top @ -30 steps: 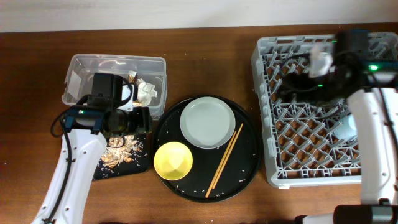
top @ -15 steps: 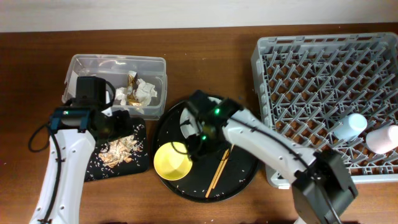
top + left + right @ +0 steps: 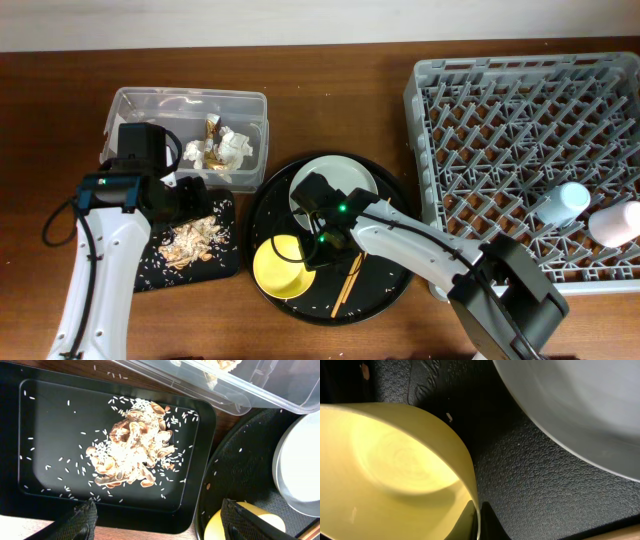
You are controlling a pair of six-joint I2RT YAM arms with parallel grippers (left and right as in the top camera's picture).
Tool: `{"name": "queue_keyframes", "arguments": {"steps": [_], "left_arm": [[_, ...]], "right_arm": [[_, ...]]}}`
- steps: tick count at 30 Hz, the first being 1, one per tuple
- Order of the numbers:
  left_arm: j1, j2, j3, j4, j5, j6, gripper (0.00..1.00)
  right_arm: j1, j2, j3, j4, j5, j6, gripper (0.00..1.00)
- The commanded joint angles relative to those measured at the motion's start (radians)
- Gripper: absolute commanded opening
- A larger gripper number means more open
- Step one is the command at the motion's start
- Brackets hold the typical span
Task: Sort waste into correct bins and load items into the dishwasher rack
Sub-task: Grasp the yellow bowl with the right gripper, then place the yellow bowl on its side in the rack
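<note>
I will lift the bowl [image 3: 280,270], swing it across with my right gripper to the right in the overhead view, lower it and release it, because the dishwasher rack's wires beyond the light blue cup are empty there.
My right gripper [image 3: 318,250] is shut on the right rim of the small yellow bowl [image 3: 280,270], which sits on the round black tray beside the pale grey plate [image 3: 340,185] and the wooden chopsticks [image 3: 352,272]. In the right wrist view the bowl [image 3: 385,470] has its thin rim pinched between both fingers of the gripper [image 3: 476,521]. My left gripper [image 3: 160,521] hangs open over the shallow black tray [image 3: 45,435], which holds food scraps and rice [image 3: 132,455]. Tissues and foil wrappers [image 3: 222,145] lie in the clear tub [image 3: 150,105]. The light blue cup [image 3: 566,200] and the pink cup [image 3: 615,222] rest in the dishwasher rack [image 3: 500,110].
The large round black tray [image 3: 390,245] lies between the shallow tray and the rack, with rice grains scattered on it. Loose rice also dots the table by the shallow tray [image 3: 160,265]. The rack fills the right side of the table.
My right arm came from the rack to the round tray and shut on the yellow bowl's rim; the bowl has shifted slightly. My left gripper drew back a little to the left.
</note>
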Motion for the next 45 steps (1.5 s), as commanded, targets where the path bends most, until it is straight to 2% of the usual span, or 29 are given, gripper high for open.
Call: {"name": "queue_keyframes", "arguments": {"steps": [1, 5, 9, 15, 19, 21, 24, 26, 30, 36, 39, 44, 45], "left_arm": [[0.003, -0.008, 0.0, -0.001, -0.006, -0.014, 0.78], [0.003, -0.008, 0.0, -0.001, -0.006, -0.014, 0.78], [0.003, -0.008, 0.0, -0.001, -0.006, -0.014, 0.78], [0.003, -0.008, 0.0, 0.007, -0.006, -0.014, 0.78], [0.003, -0.008, 0.0, 0.021, -0.006, -0.014, 0.78], [0.003, -0.008, 0.0, 0.022, -0.006, -0.014, 0.78], [0.003, -0.008, 0.0, 0.022, -0.006, -0.014, 0.78], [0.003, -0.008, 0.0, 0.022, -0.006, -0.014, 0.78], [0.003, -0.008, 0.0, 0.022, -0.003, -0.014, 0.78], [0.003, -0.008, 0.0, 0.023, -0.003, -0.014, 0.78], [0.003, -0.008, 0.0, 0.03, -0.002, -0.014, 0.78], [0.003, -0.008, 0.0, 0.034, 0.019, -0.014, 0.78], [0.003, -0.008, 0.0, 0.034, 0.019, -0.014, 0.78]], "right_arm": [[0.002, -0.02, 0.008, -0.018, 0.018, 0.003, 0.04], [-0.012, -0.122, 0.071, -0.097, 0.097, -0.022, 0.04], [-0.103, -0.261, 0.13, -0.204, 0.25, -0.084, 0.04], [-0.415, -0.43, 0.188, -0.218, 0.706, -0.177, 0.04], [-0.652, -0.432, 0.2, -0.043, 0.952, -0.32, 0.04], [-0.763, -0.415, 0.2, 0.126, 1.06, -0.441, 0.04], [-0.876, -0.339, 0.2, 0.357, 1.266, -0.639, 0.04], [-0.93, -0.27, 0.2, 0.467, 1.353, -0.719, 0.04], [-1.012, -0.111, 0.2, 0.637, 1.432, -0.864, 0.04], [-1.004, 0.114, 0.199, 0.626, 1.432, -0.849, 0.04], [-0.975, 0.141, 0.198, 0.55, 1.394, -0.764, 0.04], [-0.911, 0.144, 0.198, 0.347, 1.363, -0.531, 0.04], [-0.898, 0.144, 0.198, 0.308, 1.362, -0.492, 0.07]]}}
